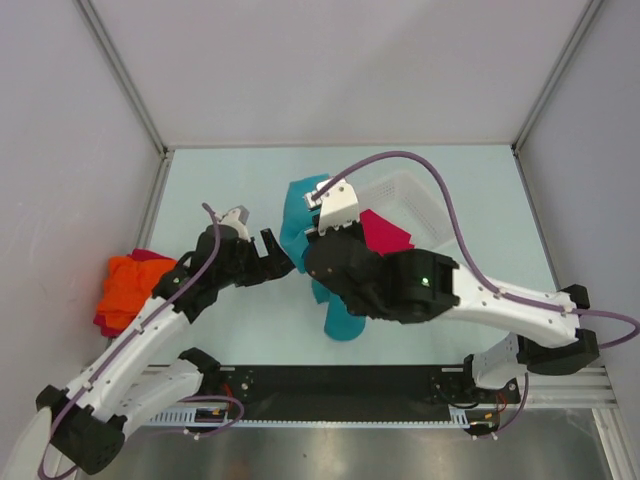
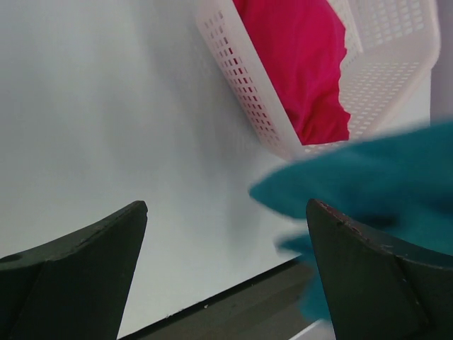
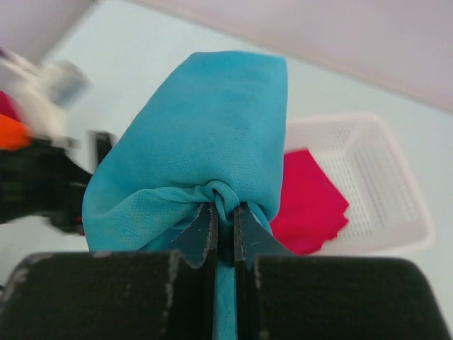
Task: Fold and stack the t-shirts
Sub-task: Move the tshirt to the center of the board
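Observation:
My right gripper swings to the left in the overhead view next, then down beside the basket (image 1: 415, 190), since bare table there leaves room for the hanging t-shirt.
My right gripper (image 3: 225, 209) is shut on a bunched fold of the teal t-shirt (image 3: 205, 120), which hangs lifted above the table. From above, the teal t-shirt (image 1: 300, 215) drapes from the right wrist down to a tail (image 1: 345, 320) near the front. My left gripper (image 1: 272, 256) stands open just left of it, nothing between its fingers (image 2: 106, 269); teal cloth (image 2: 375, 177) passes behind the right finger. A magenta-pink t-shirt (image 1: 385, 230) lies in the white basket (image 1: 415, 190). An orange t-shirt (image 1: 130, 282) lies on a dark red one (image 1: 105, 322) at the left.
The white lattice basket (image 2: 248, 99) sits at the back right of the table, flat and turned at an angle. A black rail (image 1: 330, 380) runs along the near edge between the arm bases. Grey walls enclose the table on three sides.

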### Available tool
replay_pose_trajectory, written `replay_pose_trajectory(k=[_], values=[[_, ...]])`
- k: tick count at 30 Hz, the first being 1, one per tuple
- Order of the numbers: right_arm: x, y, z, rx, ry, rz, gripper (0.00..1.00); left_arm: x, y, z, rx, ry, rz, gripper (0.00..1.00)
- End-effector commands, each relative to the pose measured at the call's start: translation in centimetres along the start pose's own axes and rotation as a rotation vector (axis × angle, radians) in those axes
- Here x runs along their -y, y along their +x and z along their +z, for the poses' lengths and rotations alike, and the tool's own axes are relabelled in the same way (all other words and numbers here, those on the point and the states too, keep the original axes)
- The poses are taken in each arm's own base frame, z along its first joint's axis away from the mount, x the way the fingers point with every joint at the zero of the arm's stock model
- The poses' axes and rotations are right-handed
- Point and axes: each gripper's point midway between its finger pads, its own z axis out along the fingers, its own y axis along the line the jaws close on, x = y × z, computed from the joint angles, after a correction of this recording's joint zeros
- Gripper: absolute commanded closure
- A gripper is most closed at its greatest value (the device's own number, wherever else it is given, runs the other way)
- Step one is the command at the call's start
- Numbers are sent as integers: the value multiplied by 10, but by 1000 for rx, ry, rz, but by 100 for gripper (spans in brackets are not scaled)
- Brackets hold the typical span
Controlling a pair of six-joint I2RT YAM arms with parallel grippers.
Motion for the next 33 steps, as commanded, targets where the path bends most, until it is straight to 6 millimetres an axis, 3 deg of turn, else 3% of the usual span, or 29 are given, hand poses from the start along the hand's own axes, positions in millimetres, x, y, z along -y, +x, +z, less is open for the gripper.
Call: replay_pose_trajectory(k=[1,2,6,10,14,15,18,19,22,29,33], values=[[-1,74,38,-208,-45,78,100,0,-20,-27,106,-19,-7,1],[-2,91,45,-232,-44,63,100,-3,-20,-34,110,-40,-10,1],[-7,117,65,-295,-54,47,100,-15,-43,-66,238,-134,-19,1],[-16,121,78,-309,-64,17,100,-19,-51,-86,291,-168,-50,0],[-30,108,84,-291,-84,-15,100,-31,-48,-93,310,-217,-72,0],[-35,91,83,-261,-101,-7,100,-33,-49,-94,316,-228,-76,1],[-52,82,80,-244,-122,-49,100,-38,-49,-97,325,-251,-80,0],[-55,69,77,-224,-133,-41,100,-38,-50,-98,326,-252,-80,1],[-69,64,77,-216,-150,-53,100,-39,-53,-103,344,-266,-90,0],[-77,70,82,-229,-168,-41,100,-41,-60,-112,381,-287,-94,1],[-71,90,99,-275,-150,-41,100,-40,-60,-110,373,-284,-94,0]])
